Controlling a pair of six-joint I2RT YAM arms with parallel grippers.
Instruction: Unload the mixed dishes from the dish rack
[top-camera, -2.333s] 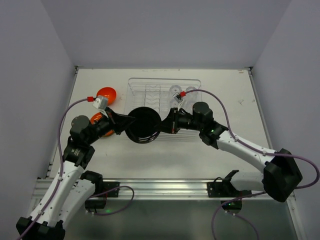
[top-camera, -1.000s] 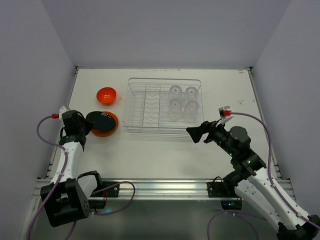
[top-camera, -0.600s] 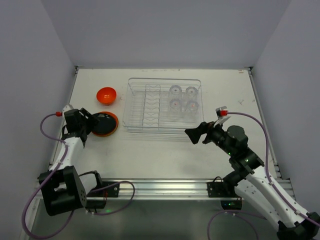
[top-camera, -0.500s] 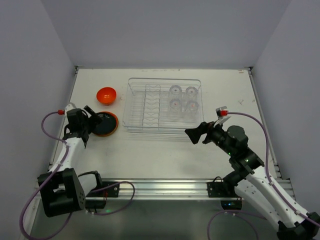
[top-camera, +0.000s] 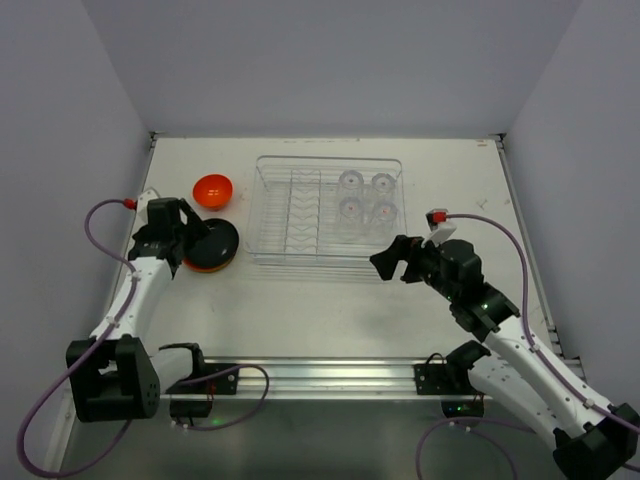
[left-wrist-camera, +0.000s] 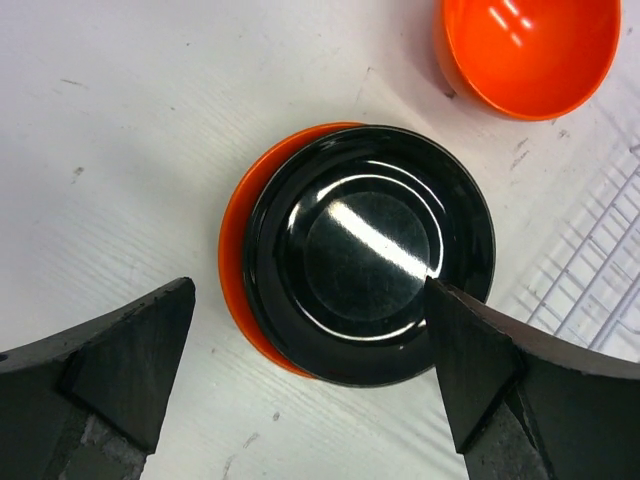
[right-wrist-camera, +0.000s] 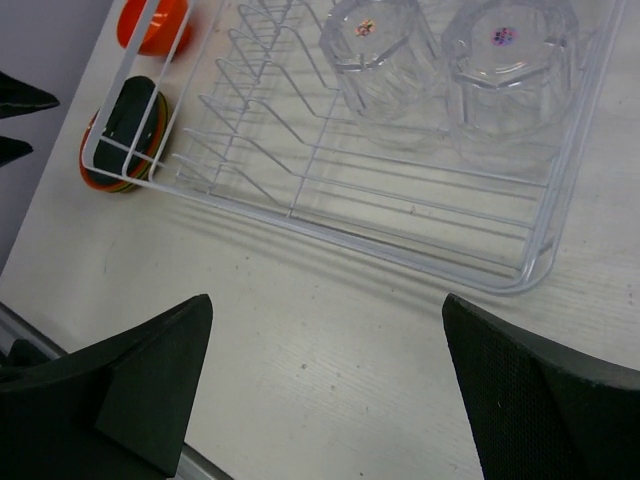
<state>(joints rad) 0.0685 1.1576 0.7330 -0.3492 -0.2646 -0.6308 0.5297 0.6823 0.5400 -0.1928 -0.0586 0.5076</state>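
Observation:
The near tumbler by the empty dividers is outward of my right gripper, which will go outward over the rack, then down around the upturned base.
The black plate lies flat on a red-orange plate, left of the dish rack. My left gripper hovers open over this stack, one finger on each side, touching nothing. The orange bowl sits on the table behind the stack. Several clear ribbed tumblers stand upside down in the rack's right half. My right gripper is open and empty above the table, just in front of the rack's near right corner.
The rack's wire dividers on its left side hold nothing. The right wrist view shows the plate stack through the rack's left corner. White walls close in the table on three sides; a metal rail runs along the near edge.
My left gripper has opened and let go of the black plate, which now rests on the red-orange one; the arm shifted left over the stack. The right gripper moved away to the right.

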